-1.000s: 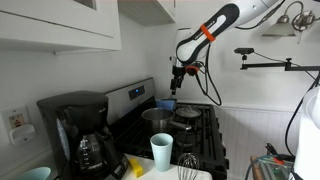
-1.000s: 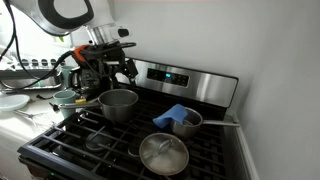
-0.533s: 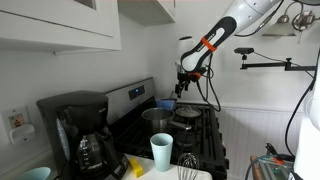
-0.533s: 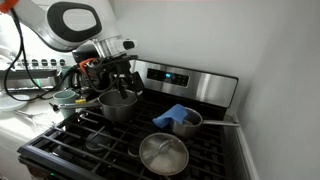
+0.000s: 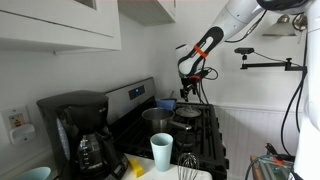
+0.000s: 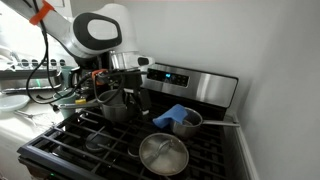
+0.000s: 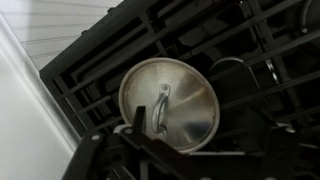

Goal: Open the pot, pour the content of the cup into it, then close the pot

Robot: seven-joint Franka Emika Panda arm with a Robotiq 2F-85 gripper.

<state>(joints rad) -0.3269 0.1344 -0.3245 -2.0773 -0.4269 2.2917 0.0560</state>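
I will next lower my open gripper toward the front burner until its fingers are on both sides of the lid's strap handle (image 6: 162, 149) (image 7: 161, 107), because the lid lies on the stove grate and its raised handle gives my fingers something to grip.
The lid is a shiny steel pot lid with no pot under it, lying on the grate over a front burner of the black stove; it shows in both exterior views (image 5: 186, 120) (image 6: 163, 155). In the wrist view the lid (image 7: 168, 98), with a loop handle, lies right below me. My gripper (image 6: 135, 100) (image 5: 186, 90) (image 7: 158, 140) hangs open and empty above the stove, above and just short of the lid. The pale blue-white cup (image 5: 161, 151) stands upright on the counter in front of the stove, far from the gripper.
An open steel pot (image 6: 118, 104) (image 5: 157, 118) sits beside the gripper. A small pan with a blue cloth (image 6: 180, 119) stands on the back burner. A black coffee maker (image 5: 78, 135) and a whisk (image 5: 186, 163) stand near the cup.
The arm has swung from over the back of the stove across it towards the lid and come lower. Nothing has been touched.
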